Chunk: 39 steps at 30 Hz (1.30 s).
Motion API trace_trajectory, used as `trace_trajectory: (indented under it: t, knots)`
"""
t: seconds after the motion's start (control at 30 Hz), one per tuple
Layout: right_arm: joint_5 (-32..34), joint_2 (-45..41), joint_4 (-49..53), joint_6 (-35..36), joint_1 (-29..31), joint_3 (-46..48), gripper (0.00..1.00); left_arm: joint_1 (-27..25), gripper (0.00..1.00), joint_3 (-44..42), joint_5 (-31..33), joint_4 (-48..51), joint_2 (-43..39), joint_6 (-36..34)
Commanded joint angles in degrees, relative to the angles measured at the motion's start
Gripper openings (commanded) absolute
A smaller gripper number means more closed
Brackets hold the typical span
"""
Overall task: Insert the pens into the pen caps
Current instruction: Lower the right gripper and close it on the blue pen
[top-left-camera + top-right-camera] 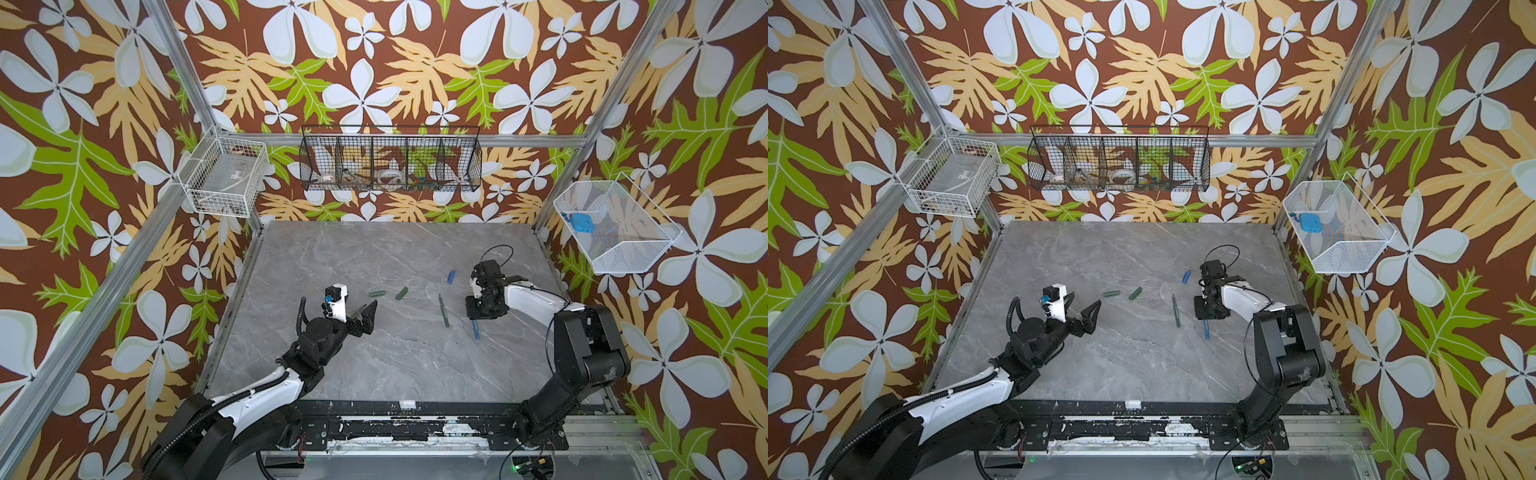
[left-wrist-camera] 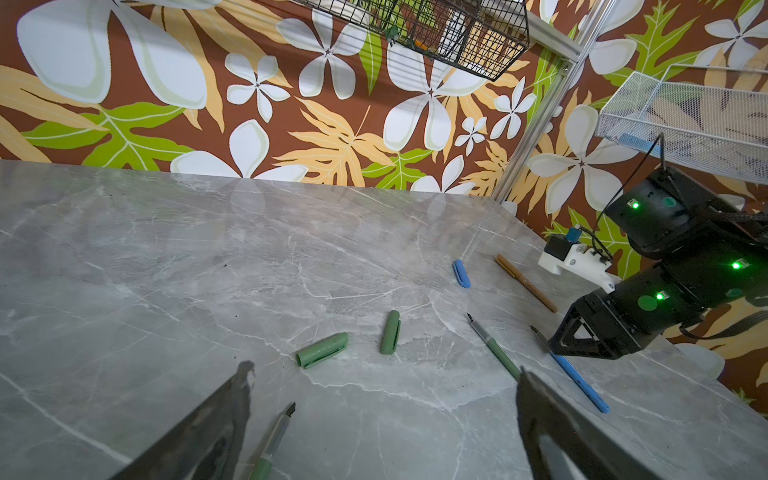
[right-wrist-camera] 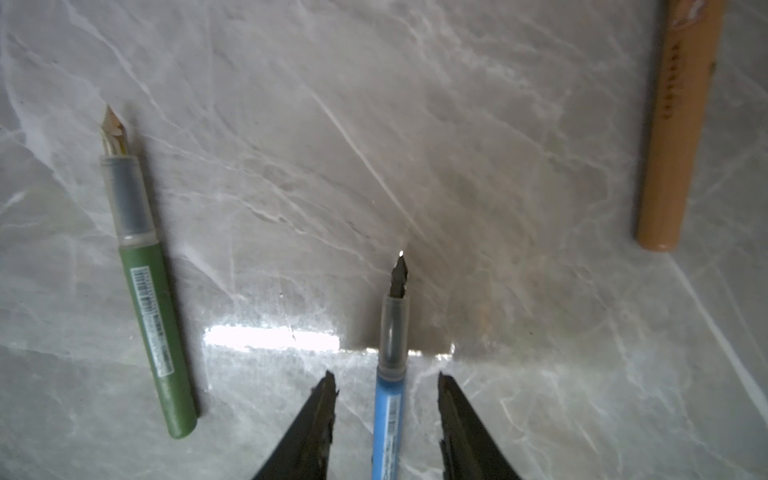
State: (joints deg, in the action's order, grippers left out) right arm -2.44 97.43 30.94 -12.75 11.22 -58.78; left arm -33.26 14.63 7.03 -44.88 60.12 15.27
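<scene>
My right gripper lowers onto the clear section behind the blue pen's (image 3: 392, 340) nib next and closes, since its open fingers already straddle the blue pen.
My right gripper (image 3: 386, 375) points down at the table, open, one jaw on each side of the blue pen (image 3: 388, 415) with a gap on both sides. The blue pen's rear end (image 1: 476, 331) sticks out below the gripper (image 1: 484, 311). A green pen (image 1: 444, 311) lies just left of it. An orange-brown pen (image 3: 677, 124) lies beside the gripper, no dark tip showing, and the arm hides it in both top views. My left gripper (image 2: 384, 370) is wide open above another green pen (image 2: 272, 436) lying near one jaw. Two green pen caps (image 2: 322, 356) (image 2: 390, 332) and a blue cap (image 2: 461, 273) lie on the table.
The grey marble table (image 1: 374, 365) is walled in on three sides. A black wire basket (image 1: 390, 160) hangs on the back wall. White wire baskets hang at the left (image 1: 226, 178) and right (image 1: 611, 226).
</scene>
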Motion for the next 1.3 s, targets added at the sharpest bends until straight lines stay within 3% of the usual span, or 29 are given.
trace_trajectory:
  t: [0.0, 0.6, 0.9, 1.13, 1.27]
  knots:
    - [1.16, 0.91, 1.04, 1.13, 0.03, -0.64, 0.40, -0.06, 1.00, 0.54, -0.48, -2.21, 0.22, -0.13]
    - [2.06, 5.38, 2.38, 2.13, 0.55, -3.29, 0.30, -0.06, 1.00, 0.25, -1.05, -2.35, 0.09, -0.72]
    - [1.83, 6.87, 2.72, 2.21, 0.91, -3.70, 0.09, -0.06, 1.00, 0.33, -1.38, -2.29, 0.09, -0.77]
    - [0.75, 4.16, 1.64, 2.21, 0.91, -3.66, 0.05, -0.06, 1.00, 0.46, -1.82, -2.06, 0.17, -0.85]
    - [-3.97, 0.61, -1.59, 1.94, 0.91, -2.73, 0.03, -0.06, 1.00, 0.76, -4.02, -1.82, 0.33, -1.11]
